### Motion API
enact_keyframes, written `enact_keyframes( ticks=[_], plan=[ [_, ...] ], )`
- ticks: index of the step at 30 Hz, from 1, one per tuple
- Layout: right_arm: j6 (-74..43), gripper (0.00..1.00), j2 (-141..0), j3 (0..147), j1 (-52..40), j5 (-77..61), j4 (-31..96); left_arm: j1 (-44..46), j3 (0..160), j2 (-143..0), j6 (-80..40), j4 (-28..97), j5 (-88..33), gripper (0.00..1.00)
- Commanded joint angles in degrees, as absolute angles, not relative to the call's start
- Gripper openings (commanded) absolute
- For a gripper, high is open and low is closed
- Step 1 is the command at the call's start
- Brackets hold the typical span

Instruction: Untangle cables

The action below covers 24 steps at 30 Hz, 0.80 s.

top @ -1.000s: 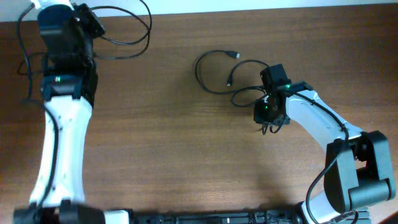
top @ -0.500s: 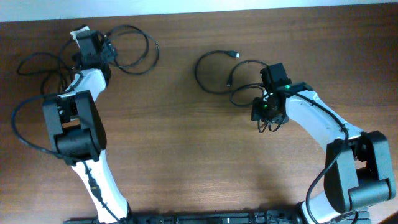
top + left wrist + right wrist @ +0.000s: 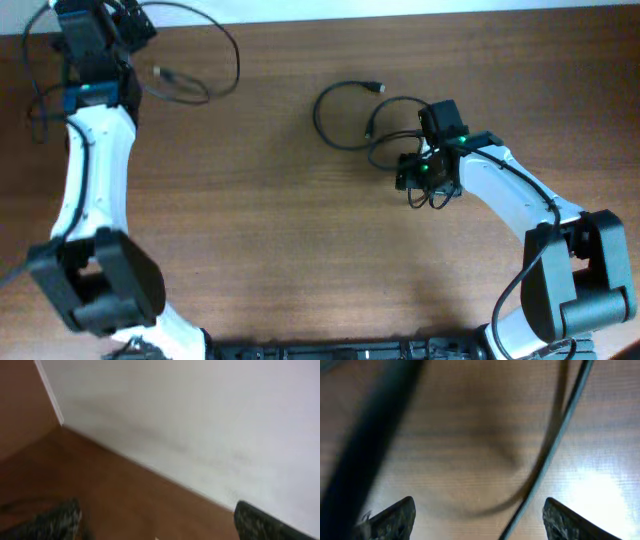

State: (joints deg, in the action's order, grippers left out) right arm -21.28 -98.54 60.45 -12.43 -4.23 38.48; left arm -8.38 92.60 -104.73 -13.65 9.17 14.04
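My left gripper moves toward the right in the overhead view and down onto the third cable's loop at the centre next, since it's the last cable still to be moved over to the left side of the table.
One thin black cable (image 3: 228, 45) lies looped at the table's far left, its plug (image 3: 160, 72) just right of my left arm. My left gripper (image 3: 135, 22) sits at the far edge beside that loop. In the left wrist view the left gripper (image 3: 160, 522) is open, with only bare table between the fingers. A second cable (image 3: 330, 125) curls at the centre with a small plug (image 3: 378, 88). My right gripper (image 3: 408, 178) hovers at its right end, open. In the right wrist view a thin cable (image 3: 555, 445) runs between the wide fingers of the right gripper (image 3: 480, 520), untouched.
The wooden table (image 3: 280, 250) ends at a white wall (image 3: 200, 410) along its far edge, close behind my left gripper. A thick blurred dark wire (image 3: 370, 435) crosses the left of the right wrist view. Small black loops (image 3: 432, 198) hang beside my right gripper.
My left gripper has opened and the left arm has swung about at the far left corner; the left cable loop now lies loose. My right gripper has opened wider and edged left.
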Motion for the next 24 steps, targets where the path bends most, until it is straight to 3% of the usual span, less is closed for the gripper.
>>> enact_keyframes(
  ticks=[1, 3, 6, 10, 15, 18, 19, 24],
  plan=[
    [-21.7, 0.79, -98.2, 60.4, -12.8, -4.5, 35.9, -8.4, 92.7, -116.5, -14.1, 6.0, 12.7, 0.99],
    [-21.7, 0.79, -98.2, 60.4, -12.8, -4.5, 35.7, -8.4, 92.7, -124.9, -14.9, 16.8, 9.7, 0.99],
    [-21.7, 0.79, -98.2, 60.4, -12.8, -4.5, 36.2, -8.8, 92.7, -126.3, -6.8, 21.1, -14.8, 0.99],
    [-21.7, 0.79, -98.2, 60.4, -12.8, -4.5, 37.7, -9.8, 93.0, -124.7, -2.9, 23.6, -20.3, 0.99],
    [-21.7, 0.86, -98.1, 60.6, -12.8, -6.1, 37.6, -11.9, 94.0, -105.1, -6.8, 26.6, -20.2, 0.99],
    [-21.3, 0.86, -96.1, 65.0, -12.7, -15.9, 38.0, -3.1, 94.0, -99.0, -7.7, 30.0, -20.4, 0.99],
    [-21.4, 0.99, -94.0, 66.5, -12.4, -12.0, 40.5, 0.7, 93.9, -99.4, -7.7, 30.8, -20.3, 0.99],
    [-23.4, 0.99, -80.7, 68.9, -5.9, 9.9, 46.7, 14.8, 93.8, -101.0, -8.3, 34.8, -19.7, 0.99]
  ],
)
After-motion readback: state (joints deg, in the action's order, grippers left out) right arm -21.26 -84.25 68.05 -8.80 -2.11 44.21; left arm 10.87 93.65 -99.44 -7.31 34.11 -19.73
